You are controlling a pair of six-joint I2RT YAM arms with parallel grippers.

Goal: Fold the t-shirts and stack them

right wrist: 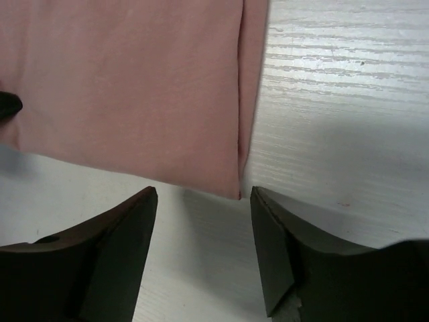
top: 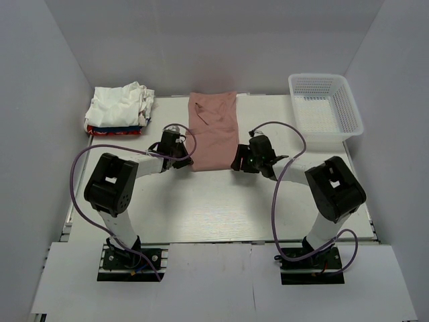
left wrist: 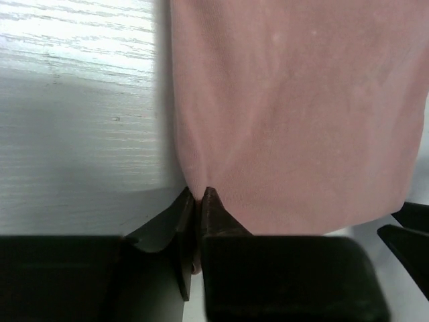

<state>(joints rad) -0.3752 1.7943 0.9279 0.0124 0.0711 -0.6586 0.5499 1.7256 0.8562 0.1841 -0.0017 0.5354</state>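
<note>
The pink t-shirt still lies long, with the t-shirt's far end [top: 200, 103] outward of my left gripper. I will lift the t-shirt's pinched corner with that gripper, carry it outward to that end and let go of it.
A dusty-pink t-shirt [top: 213, 131] lies folded into a long strip at the middle back of the table, plain side up. My left gripper [top: 184, 157] is at its near left corner. In the left wrist view the jaws [left wrist: 198, 194] are pinched together on the edge of the pink cloth [left wrist: 288, 114]. My right gripper [top: 239, 162] is at the near right corner. Its jaws [right wrist: 204, 192] stand open just short of the pink hem [right wrist: 127, 87], with only bare table between them. A pile of white and red t-shirts [top: 120, 111] sits at the back left.
A white lattice basket [top: 325, 111] stands at the back right corner. Grey walls close in the table [top: 221, 208] on three sides. Purple cables loop out beside both arms.
</note>
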